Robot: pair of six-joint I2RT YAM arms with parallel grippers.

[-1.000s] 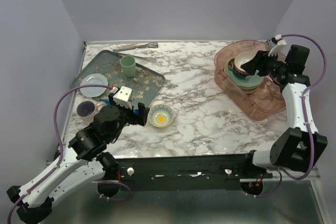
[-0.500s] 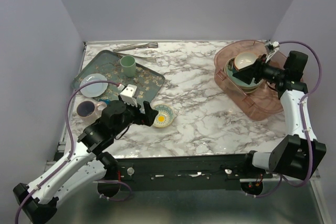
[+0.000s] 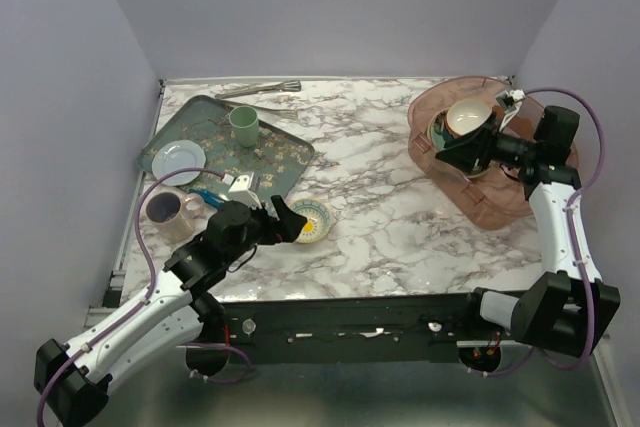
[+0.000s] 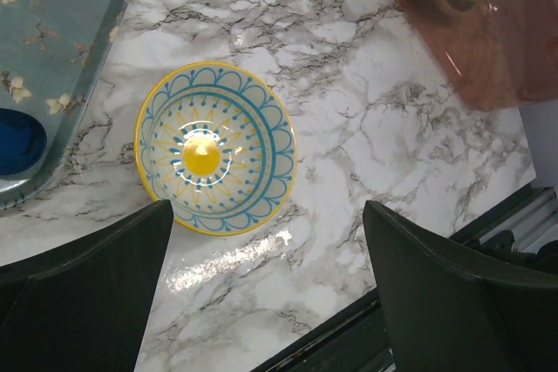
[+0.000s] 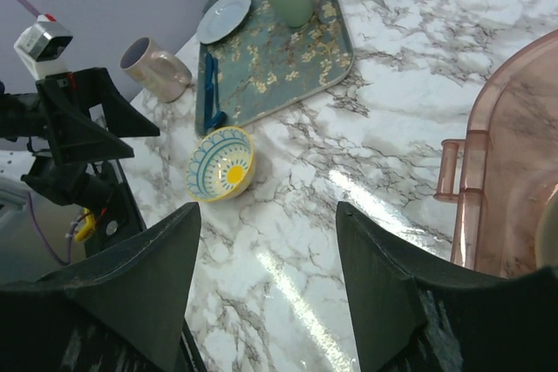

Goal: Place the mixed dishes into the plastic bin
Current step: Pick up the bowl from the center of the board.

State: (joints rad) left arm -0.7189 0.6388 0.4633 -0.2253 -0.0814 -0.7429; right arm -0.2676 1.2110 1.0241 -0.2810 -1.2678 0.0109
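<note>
My left gripper should lower next, fingers narrowing, to straddle the bowl's near rim on the mug's side (image 4: 178, 221), as the upright bowl leaves that thin edge exposed.
A bowl (image 4: 215, 159) with a blue and yellow pattern sits upright on the marble near the front left, also visible as the bowl (image 3: 309, 220) and bowl (image 5: 221, 164). My left gripper (image 3: 286, 219) hovers just at its near-left side, open and empty; in the wrist view the left gripper (image 4: 268, 211) has the bowl just beyond its fingertips. The plastic bin (image 3: 500, 197) at the right holds a stack of dishes (image 3: 467, 116). My right gripper (image 3: 447, 150) hangs over the bin's left part, open and empty, as the right gripper (image 5: 268, 211) shows.
A dark-green floral tray (image 3: 285, 154) at the back left carries a pale round plate (image 3: 178, 157), a green cup (image 3: 243, 125) and a blue utensil (image 3: 205, 194). A pinkish mug (image 3: 165, 209) stands by the left edge. Metal tongs (image 3: 260, 89) lie at the back edge.
My left arm has reached rightward, bringing its open gripper up to the bowl. The right gripper has swung down and leftward across the bin, still open.
</note>
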